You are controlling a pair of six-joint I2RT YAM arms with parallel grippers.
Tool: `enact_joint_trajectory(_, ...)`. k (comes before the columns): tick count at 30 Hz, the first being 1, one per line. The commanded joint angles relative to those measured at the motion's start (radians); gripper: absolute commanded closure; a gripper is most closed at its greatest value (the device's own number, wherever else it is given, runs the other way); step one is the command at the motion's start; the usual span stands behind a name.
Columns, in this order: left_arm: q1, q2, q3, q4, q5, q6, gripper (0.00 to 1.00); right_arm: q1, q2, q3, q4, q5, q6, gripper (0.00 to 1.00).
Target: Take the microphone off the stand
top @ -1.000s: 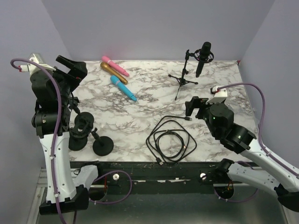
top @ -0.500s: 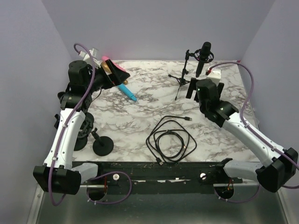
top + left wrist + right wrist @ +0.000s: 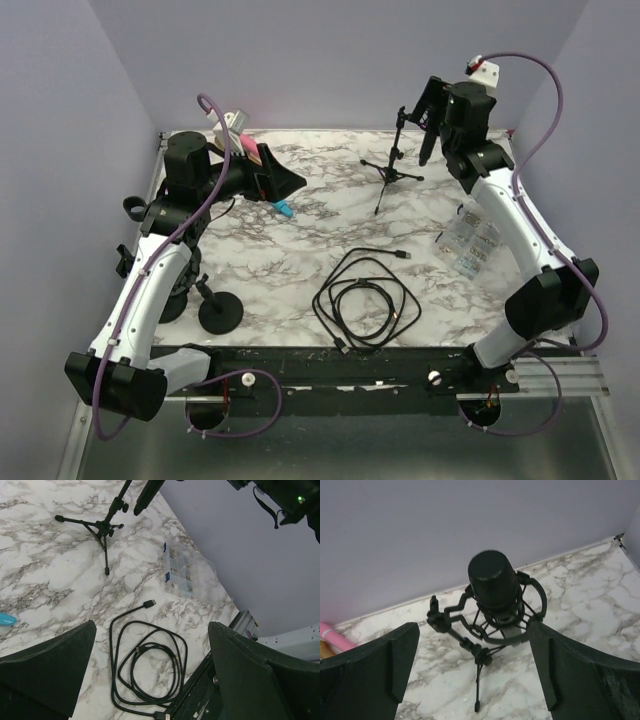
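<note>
The microphone's round head is beyond the fingers in the right wrist view, so my right gripper needs to move outward next until its open fingers are on either side of that head.
A black microphone hangs in a ring shock mount on a small black tripod stand at the back of the marble table. My right gripper is open, above and just in front of the microphone's top; in the right wrist view the microphone sits between the spread fingers, not touched. My left gripper is open and empty, in the air at the back left, pointing towards the stand. The left wrist view shows the stand and the microphone's lower end far off.
A coiled black cable lies at the front middle. A clear plastic box lies at the right. A blue microphone's tip shows under my left gripper, a pink one at the back. A round-based black stand is at the front left.
My right arm has reached up and back, from above the table's right side to over the microphone. My left gripper has swung right, over the coloured microphones. Both stayed open.
</note>
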Motion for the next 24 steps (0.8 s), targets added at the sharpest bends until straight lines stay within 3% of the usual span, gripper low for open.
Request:
enact_joint_trajectory(1,-0.003,-0.006,0.039,-0.005,0.054,0.036,0.04,-0.005,0.123,0.149,-0.022,0.081,-0.053,0.00)
enact_joint_trajectory(7,-0.003,0.002,0.038,0.004,0.069,0.026,0.04,-0.025,0.217,0.238,0.000,0.091,-0.110,0.00)
enact_joint_trajectory(12,-0.003,0.006,0.038,0.003,0.074,0.021,0.06,-0.043,0.289,0.323,-0.030,0.065,-0.122,0.21)
enact_joint_trajectory(22,-0.003,0.014,0.044,-0.006,0.075,0.032,0.07,-0.047,0.352,0.312,-0.007,0.104,-0.171,0.26)
enact_joint_trajectory(24,-0.003,0.017,0.042,-0.006,0.075,0.033,0.06,-0.047,0.361,0.319,-0.014,0.101,-0.183,0.40)
